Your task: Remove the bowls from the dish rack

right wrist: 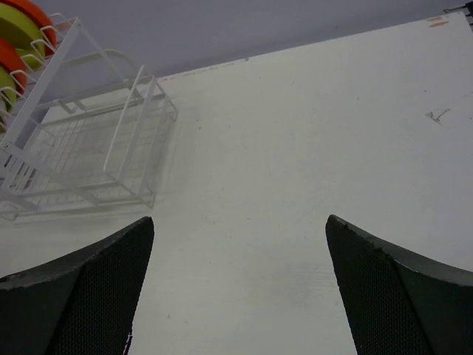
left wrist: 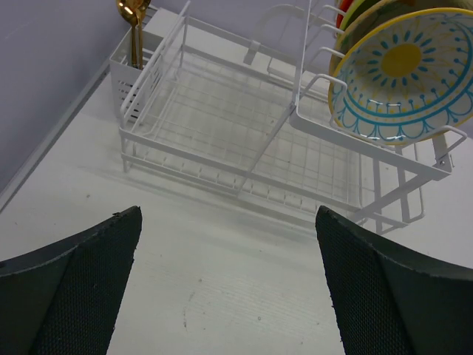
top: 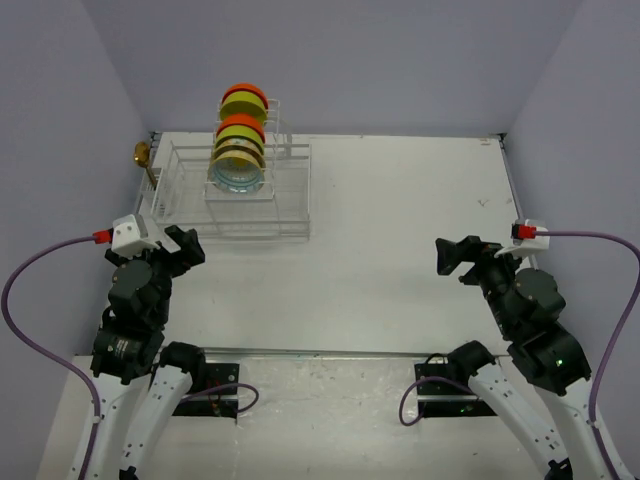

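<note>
I should next turn my left gripper and reach onto the floral bowl's top rim, as that bowl is frontmost, outward and to the gripper's right in the top view.
The white wire dish rack [top: 185,198] stands at the back left of the table. Several bowls stand on edge in its upright slotted section: orange [top: 243,91] and lime-green [top: 238,134] ones behind, and a white floral bowl [top: 237,172] in front. In the left wrist view the floral bowl [left wrist: 403,74] faces the camera at top right of the rack [left wrist: 199,118]. My left gripper [top: 186,246] [left wrist: 228,214] is open, just in front of the rack. My right gripper [top: 450,255] [right wrist: 239,220] is open over bare table, with the rack [right wrist: 81,148] far to its left.
A gold spoon [left wrist: 131,15] stands in the rack's cutlery holder [left wrist: 137,81] at its far left corner. The low basket base holds nothing. Walls close off the table at the back and both sides.
</note>
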